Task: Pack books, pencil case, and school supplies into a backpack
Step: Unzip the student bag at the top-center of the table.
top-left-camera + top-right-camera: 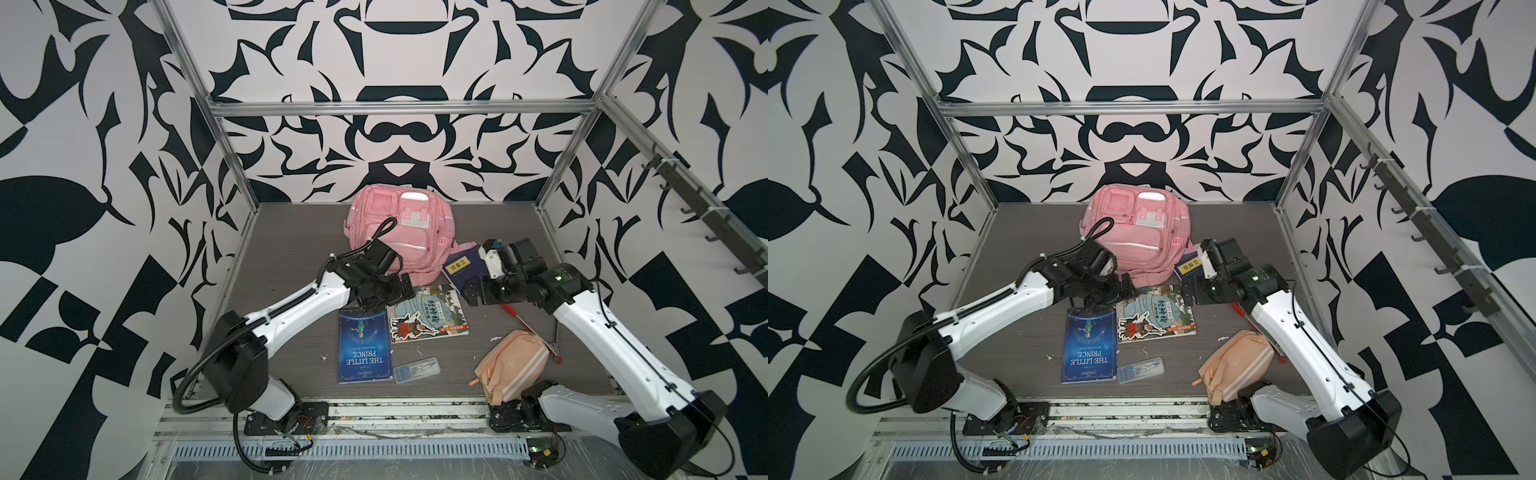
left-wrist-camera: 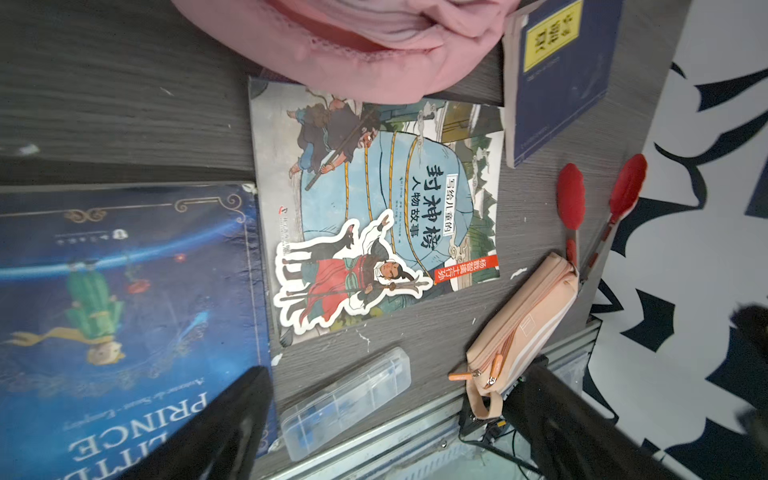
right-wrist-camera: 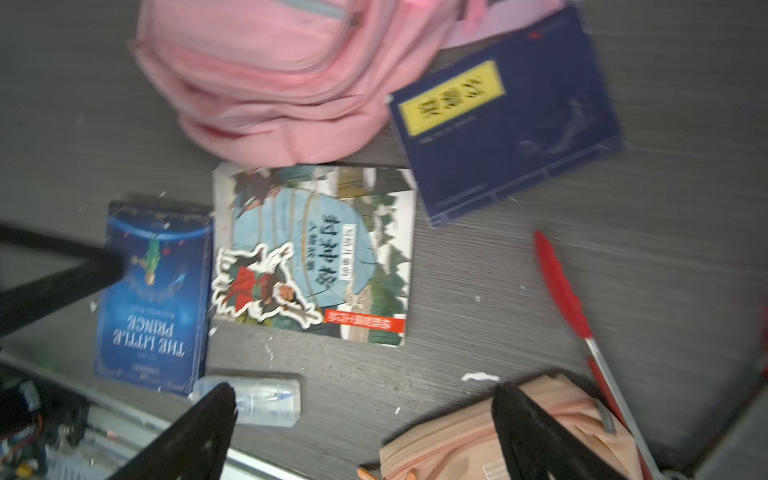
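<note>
The robot's left gripper will next move outward and down onto the backpack's near corner, away from the navy book, because the backpack's fabric rim is clear of the books there.
The pink backpack [image 1: 399, 232] [image 1: 1133, 232] lies at the back of the table. Three books lie in front of it: the blue "The Little Prince" [image 1: 365, 347] [image 2: 104, 311], the illustrated one [image 1: 428, 313] [image 3: 316, 253] and the navy one with a yellow label [image 1: 461, 266] [image 3: 507, 120]. The peach pencil case [image 1: 511, 365] [image 2: 519, 316] sits front right. The clear box of school supplies [image 1: 415, 370] [image 2: 345, 403] lies beside the blue book. My left gripper [image 1: 405, 289] [image 2: 395, 424] hovers open over the books, below the backpack. My right gripper [image 1: 471, 293] [image 3: 365, 432] hangs open beside the navy book. Neither holds anything.
Red-tipped tongs [image 1: 523, 324] [image 2: 598, 208] lie between the navy book and the pencil case. Metal frame posts and patterned walls enclose the table [image 1: 291, 249]. A metal rail [image 1: 374, 409] runs along the front edge by the arm bases.
</note>
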`<state>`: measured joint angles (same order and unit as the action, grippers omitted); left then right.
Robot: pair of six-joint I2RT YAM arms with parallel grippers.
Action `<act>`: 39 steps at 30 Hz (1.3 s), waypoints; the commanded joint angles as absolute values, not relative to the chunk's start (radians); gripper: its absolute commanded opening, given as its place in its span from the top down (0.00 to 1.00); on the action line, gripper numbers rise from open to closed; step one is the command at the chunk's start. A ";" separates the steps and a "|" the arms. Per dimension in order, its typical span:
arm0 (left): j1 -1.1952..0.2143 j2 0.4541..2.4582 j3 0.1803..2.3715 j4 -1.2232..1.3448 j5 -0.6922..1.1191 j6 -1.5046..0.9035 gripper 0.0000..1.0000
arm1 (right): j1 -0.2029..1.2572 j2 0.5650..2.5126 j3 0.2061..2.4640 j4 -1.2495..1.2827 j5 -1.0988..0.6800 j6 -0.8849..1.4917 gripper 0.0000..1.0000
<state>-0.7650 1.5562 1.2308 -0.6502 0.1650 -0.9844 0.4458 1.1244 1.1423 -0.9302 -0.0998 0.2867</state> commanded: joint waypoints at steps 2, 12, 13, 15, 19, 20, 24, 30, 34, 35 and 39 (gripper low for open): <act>-0.746 1.691 1.403 -0.772 0.150 -1.057 0.01 | 0.532 1.065 1.115 -0.814 -0.161 0.201 0.00; -0.569 1.912 1.591 -0.794 0.198 -1.008 0.01 | 0.637 1.135 1.180 -0.733 -0.014 0.250 0.00; -0.556 1.922 1.592 -0.792 0.212 -1.000 0.00 | 0.637 1.144 1.180 -0.719 0.006 0.267 0.00; -0.523 1.946 1.597 -0.790 0.239 -0.985 0.00 | 0.637 1.162 1.182 -0.693 0.045 0.313 0.00; -0.476 1.979 1.591 -0.777 0.269 -0.950 0.04 | 0.637 1.206 1.199 -0.670 0.115 0.386 0.00; -0.465 1.988 1.585 -0.769 0.277 -0.947 0.06 | 0.637 1.214 1.211 -0.670 0.127 0.399 0.00; -0.446 2.023 1.568 -0.730 0.280 -0.961 0.11 | 0.637 1.242 1.225 -0.620 0.126 0.381 0.00; -0.458 2.081 1.584 -0.699 0.261 -1.023 0.19 | 0.620 1.341 1.372 -0.646 0.100 0.180 0.00; -0.457 2.096 1.599 -0.708 0.254 -1.019 0.32 | 0.579 1.357 1.374 -0.613 0.047 0.160 0.00; -0.457 2.095 1.597 -0.713 0.250 -1.018 0.38 | 0.565 1.361 1.372 -0.613 0.032 0.178 0.00; -0.457 2.083 1.587 -0.694 0.270 -1.022 0.74 | 0.553 1.321 1.323 -0.592 0.024 0.213 0.00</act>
<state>-0.4545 2.0846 1.5814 -0.6968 0.2596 -1.0157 0.5571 1.3613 1.3418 -0.6285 0.0444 0.2073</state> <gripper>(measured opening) 0.296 0.997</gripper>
